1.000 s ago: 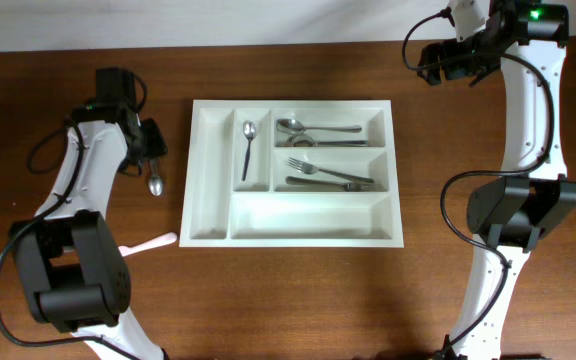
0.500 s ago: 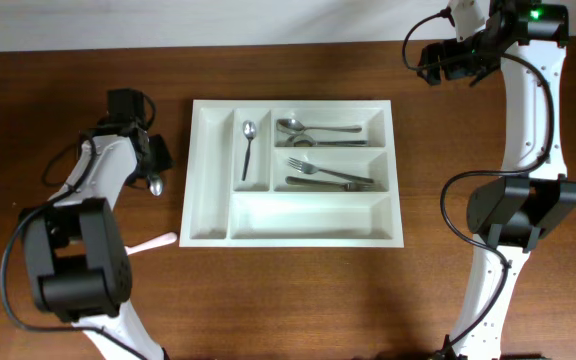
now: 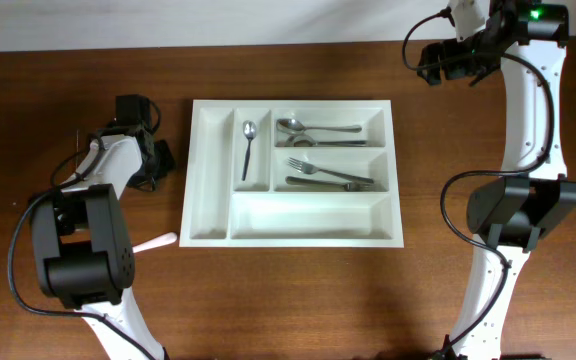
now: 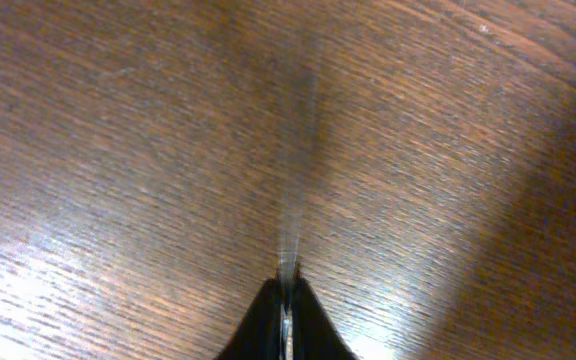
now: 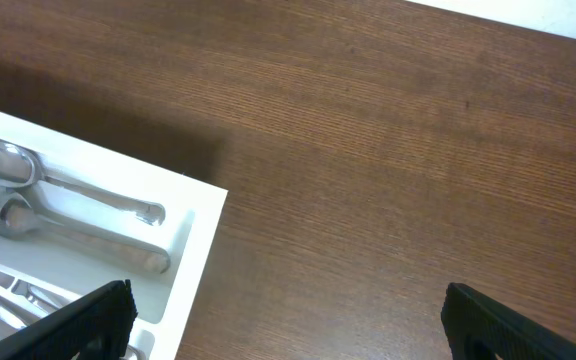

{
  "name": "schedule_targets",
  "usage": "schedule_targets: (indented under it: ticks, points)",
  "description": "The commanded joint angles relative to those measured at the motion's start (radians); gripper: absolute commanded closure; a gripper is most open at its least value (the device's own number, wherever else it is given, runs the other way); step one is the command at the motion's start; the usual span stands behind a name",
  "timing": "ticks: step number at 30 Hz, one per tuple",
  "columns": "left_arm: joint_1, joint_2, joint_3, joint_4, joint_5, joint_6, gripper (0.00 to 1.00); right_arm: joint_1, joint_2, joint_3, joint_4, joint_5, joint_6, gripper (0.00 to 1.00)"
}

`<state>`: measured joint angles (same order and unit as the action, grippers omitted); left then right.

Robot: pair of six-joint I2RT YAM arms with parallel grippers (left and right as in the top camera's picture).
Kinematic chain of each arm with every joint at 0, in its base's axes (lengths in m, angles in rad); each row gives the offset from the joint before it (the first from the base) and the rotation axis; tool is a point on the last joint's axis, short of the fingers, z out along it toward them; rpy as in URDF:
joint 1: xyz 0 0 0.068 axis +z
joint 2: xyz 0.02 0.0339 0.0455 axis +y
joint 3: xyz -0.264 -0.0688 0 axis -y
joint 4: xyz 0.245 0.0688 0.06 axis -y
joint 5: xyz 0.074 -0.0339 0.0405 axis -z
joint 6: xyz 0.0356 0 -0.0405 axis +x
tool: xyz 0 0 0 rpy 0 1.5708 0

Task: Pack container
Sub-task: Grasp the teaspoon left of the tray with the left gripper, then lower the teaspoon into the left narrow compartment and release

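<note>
The spoon goes up and over to the narrow slot (image 3: 260, 155), to its right in the overhead view, where my left gripper releases it next, since the slot holds another.
The container (image 3: 208, 190) is a white cutlery tray in the middle of the table, and its corner (image 5: 193, 260) also shows in the right wrist view. Left of it, low over the wood, my left gripper (image 3: 152, 172) is shut on a thin metal spoon handle (image 4: 293, 210), which runs blurred away from the gripper's tip (image 4: 288, 285). In the overhead view the spoon is hidden under the gripper. My right gripper (image 3: 440, 58) hangs at the far right, beyond the tray, and stands wide open (image 5: 303, 320) with nothing between its fingers.
The tray holds a small spoon (image 3: 248, 145) in a narrow slot, two spoons (image 3: 313, 128) at the top right, with forks (image 3: 328, 175) below them. A pink utensil (image 3: 153, 241) lies on the wood by the tray's front left corner.
My left gripper has gone from open to shut on the spoon lying left of the tray, and the arm has swung slightly. The spoon no longer shows from overhead. The right arm has not moved.
</note>
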<state>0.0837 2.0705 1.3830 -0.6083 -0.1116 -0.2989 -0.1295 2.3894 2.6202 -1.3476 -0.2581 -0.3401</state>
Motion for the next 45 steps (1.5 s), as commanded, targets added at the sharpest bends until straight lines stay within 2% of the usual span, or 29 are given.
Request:
schedule_targets:
  ticks: [1, 9, 14, 18, 23, 35, 45]
  points:
    - [0.005, 0.049, 0.002, -0.013, -0.009, 0.001, 0.97, -0.002, -0.028, 0.014, 0.000, 0.005, 0.009, 0.01]
    - [0.004, 0.048, 0.082, -0.086, -0.009, 0.001, 0.98, -0.002, -0.028, 0.014, 0.000, 0.005, 0.009, 0.01]
    - [-0.012, 0.046, 0.272, -0.255, -0.007, 0.009, 0.98, -0.002, -0.028, 0.014, 0.000, 0.005, 0.009, 0.01]
    - [-0.061, 0.046, 0.473, -0.386, 0.034, 0.070, 0.99, -0.002, -0.028, 0.014, 0.000, 0.005, 0.009, 0.01]
    - [-0.140, 0.046, 0.616, -0.456, 0.118, 0.131, 0.98, -0.002, -0.028, 0.014, 0.000, 0.005, 0.009, 0.01]
    - [-0.345, 0.051, 0.640, -0.465, 0.111, 0.140, 0.98, -0.002, -0.028, 0.014, 0.000, 0.005, 0.009, 0.01]
    - [-0.397, 0.110, 0.639, -0.480, 0.109, 0.124, 0.98, -0.002, -0.028, 0.014, 0.000, 0.005, 0.009, 0.01]
